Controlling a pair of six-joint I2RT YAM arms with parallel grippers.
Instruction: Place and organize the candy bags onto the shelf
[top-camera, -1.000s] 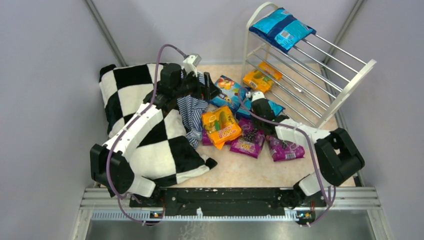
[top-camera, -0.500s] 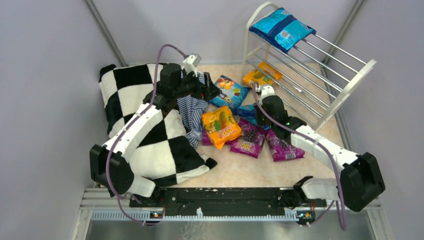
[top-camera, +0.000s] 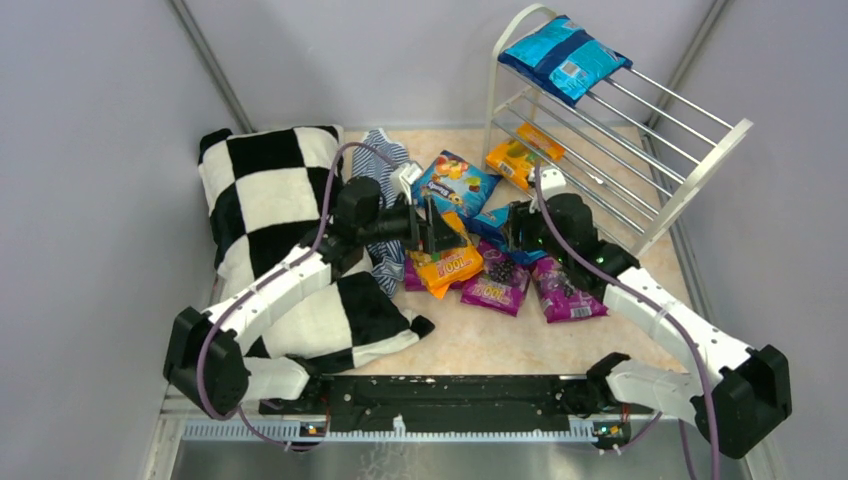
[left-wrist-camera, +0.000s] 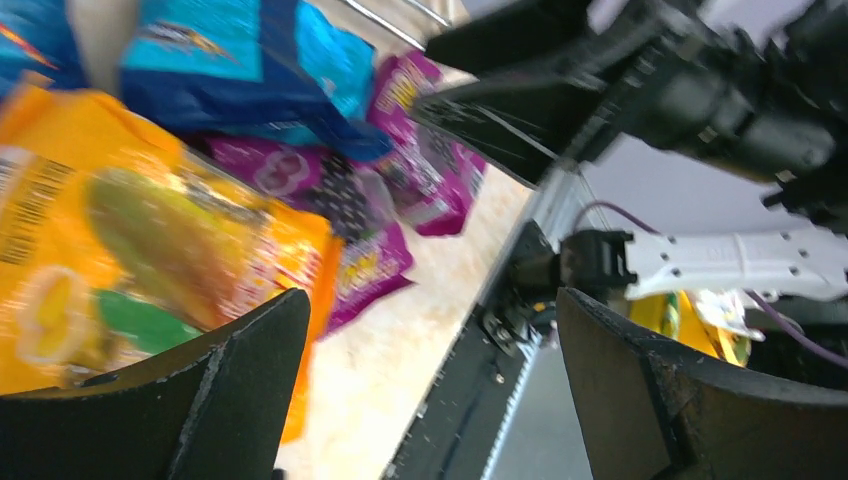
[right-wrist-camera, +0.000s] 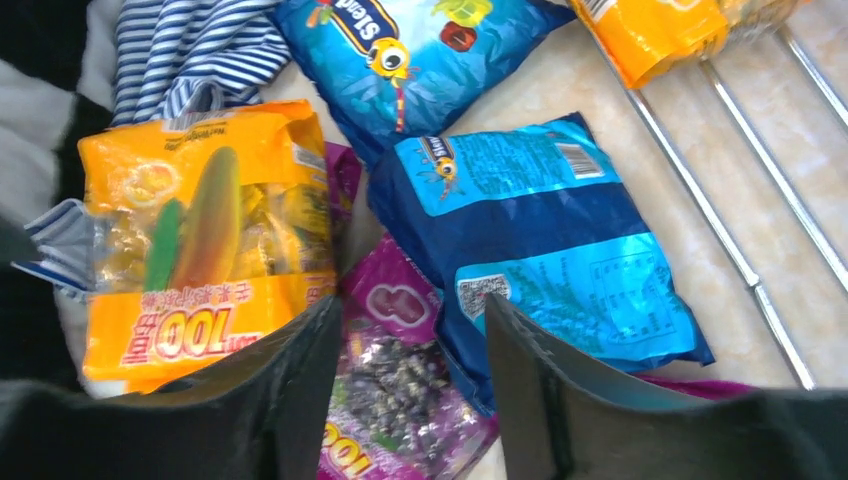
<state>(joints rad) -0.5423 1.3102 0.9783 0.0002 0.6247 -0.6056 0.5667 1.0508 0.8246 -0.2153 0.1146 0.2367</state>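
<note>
My right gripper shifts slightly back toward my base next, then lowers to the blue bag's edge, free on top of the purple bag.
Several candy bags lie in a loose pile on the table: an orange one, three purple ones, a blue one and a blue one lying back up. The white shelf stands at the back right with a blue bag on its top tier and an orange bag lower down. My left gripper hangs open over the orange bag's edge. My right gripper is open just above the purple and blue bags, holding nothing.
A black-and-white checkered pillow fills the left side under my left arm. A blue-and-white striped cloth lies between pillow and bags. Grey walls close in on both sides, and the rail carrying the arm bases runs along the near edge.
My right gripper has opened and risen over the blue and purple bags. My left gripper has come off the striped cloth and moved nearer and right, over the orange bag.
</note>
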